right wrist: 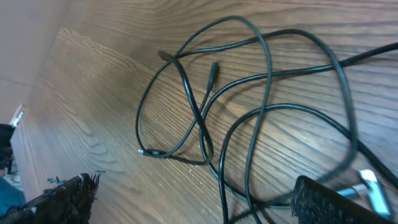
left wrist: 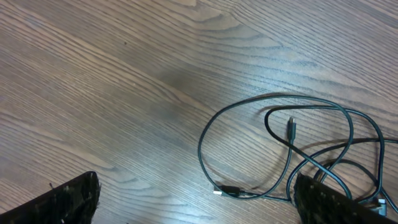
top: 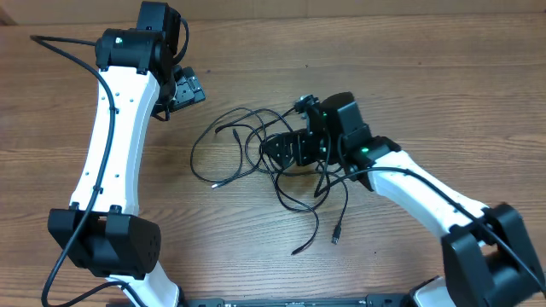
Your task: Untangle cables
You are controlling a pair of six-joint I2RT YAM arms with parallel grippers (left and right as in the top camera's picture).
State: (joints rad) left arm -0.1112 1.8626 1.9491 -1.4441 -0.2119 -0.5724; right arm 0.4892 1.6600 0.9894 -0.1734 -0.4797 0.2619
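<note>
Next, my right gripper moves down and across onto the arched piece of cable [top: 255,134] [right wrist: 200,121], as it lies below the open fingers and to their left in the overhead view.
Several thin black cables [top: 256,141] lie tangled in loops on the wooden table, with loose plug ends at the left [top: 216,183] and front [top: 336,238]. My right gripper [top: 283,150] is open and hovers low over the right part of the tangle. In the right wrist view the cables [right wrist: 261,93] cross between its spread fingers [right wrist: 193,190]. My left gripper [top: 188,89] is open and empty, up and to the left of the tangle. The left wrist view shows a cable loop [left wrist: 273,102] and a plug [left wrist: 227,190] between and beyond its fingers [left wrist: 196,190].
The bare wooden table [top: 409,68] surrounds the tangle. The thick black arm cable [top: 68,47] runs along the left arm. A silver plug tip [right wrist: 372,190] shows by the right finger.
</note>
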